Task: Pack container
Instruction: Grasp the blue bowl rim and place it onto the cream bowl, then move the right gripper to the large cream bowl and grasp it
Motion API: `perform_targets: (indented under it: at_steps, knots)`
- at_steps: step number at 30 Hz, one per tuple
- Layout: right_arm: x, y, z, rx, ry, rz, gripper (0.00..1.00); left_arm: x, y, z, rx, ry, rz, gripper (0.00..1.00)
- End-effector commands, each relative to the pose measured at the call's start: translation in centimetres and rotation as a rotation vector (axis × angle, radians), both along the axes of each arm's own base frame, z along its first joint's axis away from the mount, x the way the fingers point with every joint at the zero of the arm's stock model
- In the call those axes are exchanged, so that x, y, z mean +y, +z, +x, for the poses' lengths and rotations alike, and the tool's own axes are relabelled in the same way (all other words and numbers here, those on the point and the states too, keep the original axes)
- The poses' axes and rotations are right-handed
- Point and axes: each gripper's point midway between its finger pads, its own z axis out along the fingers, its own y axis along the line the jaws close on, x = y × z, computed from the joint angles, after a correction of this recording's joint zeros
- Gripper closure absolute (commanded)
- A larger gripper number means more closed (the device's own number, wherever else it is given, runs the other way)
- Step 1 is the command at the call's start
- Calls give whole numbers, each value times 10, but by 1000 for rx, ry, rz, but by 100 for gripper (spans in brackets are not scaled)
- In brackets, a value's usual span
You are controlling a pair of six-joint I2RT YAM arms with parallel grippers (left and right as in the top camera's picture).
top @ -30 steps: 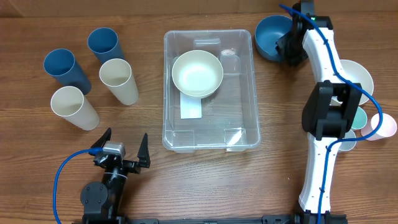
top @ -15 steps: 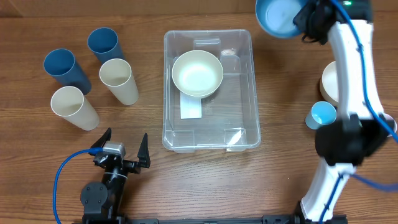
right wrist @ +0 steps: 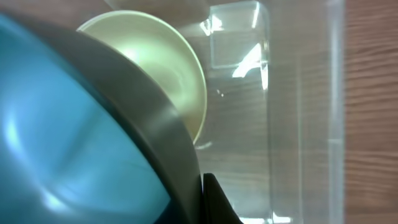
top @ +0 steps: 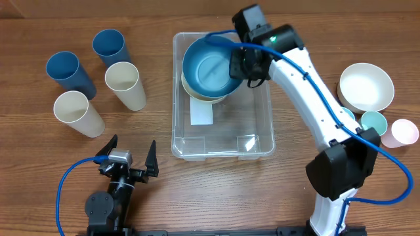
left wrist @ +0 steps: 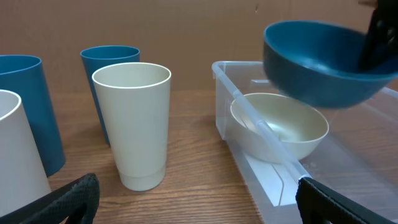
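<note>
The blue bowl goes down into the cream bowl (right wrist: 163,67) next, and my right gripper releases the blue bowl's rim, since the cream bowl lies open and empty below it.
The clear plastic container (top: 259,141) sits mid-table with a white label (top: 201,113) on its base; it also shows in the left wrist view (left wrist: 225,93) and the right wrist view (right wrist: 298,112). A cream bowl (top: 197,92) lies inside it and shows in the left wrist view (left wrist: 280,127) and the right wrist view (right wrist: 168,68). My right gripper (top: 241,65) is shut on the rim of a blue bowl (top: 209,67) and holds it above the cream bowl; the blue bowl also shows in the left wrist view (left wrist: 317,62) and the right wrist view (right wrist: 68,149). My left gripper (top: 130,157) is open and empty near the front edge.
Two blue cups (top: 108,47) (top: 65,71) and two cream cups (top: 125,84) (top: 77,113) stand at the left. At the right stand a white bowl (top: 366,86), a teal cup (top: 374,122) and a pink cup (top: 400,133).
My right arm has lifted the blue bowl from the back right of the table and carried it left, over the container and the cream bowl. The left arm has not moved.
</note>
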Motion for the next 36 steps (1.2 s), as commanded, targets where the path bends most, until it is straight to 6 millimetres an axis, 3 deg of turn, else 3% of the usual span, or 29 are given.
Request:
perform_targets:
  at_steps: [1,3,8,12,14,15,18,20,22,23,24,26,28,32,34,35,36]
  knots:
    - [3,-17,4,-10,2,17,96,2,1,0,-6,12,-10,0]
    - [6,-25,12,-36,3,28,96,2,1,0,-6,12,-10,0]
    - [14,-23,29,-107,6,59,96,2,1,0,-5,12,-10,0]
    - [16,-42,30,-75,9,52,96,2,1,0,-5,12,-10,0]
    - [18,-55,31,-52,12,50,71,2,1,0,-5,12,-10,0]
    - [19,-59,31,-45,13,50,64,2,1,0,-6,12,-10,0]
    - [21,-58,33,-53,36,54,62,2,1,0,-5,12,-10,0]
    - [26,-45,31,-46,53,76,62,2,1,0,-5,12,-10,0]
    - [25,-15,30,-65,70,76,63,2,1,0,-5,12,-10,0]
    - [23,25,26,-103,76,84,63,2,1,0,-6,12,-10,0]
    - [18,50,24,-134,84,84,63,2,1,0,-6,12,-10,0]
    - [-12,91,24,-189,25,57,63,2,1,0,-6,12,-10,0]
    - [-72,110,30,-211,-112,7,62,2,1,0,-5,12,-10,0]
    - [-193,102,34,-155,-387,-20,62,2,1,0,-5,12,-10,0]
    - [-265,100,23,-134,-543,-28,61,2,1,0,-5,12,-10,0]
    - [-310,98,12,-124,-644,-35,59,2,1,0,-5,12,-10,0]
    - [-333,96,5,-119,-695,-33,58,2,1,0,-5,12,-10,0]
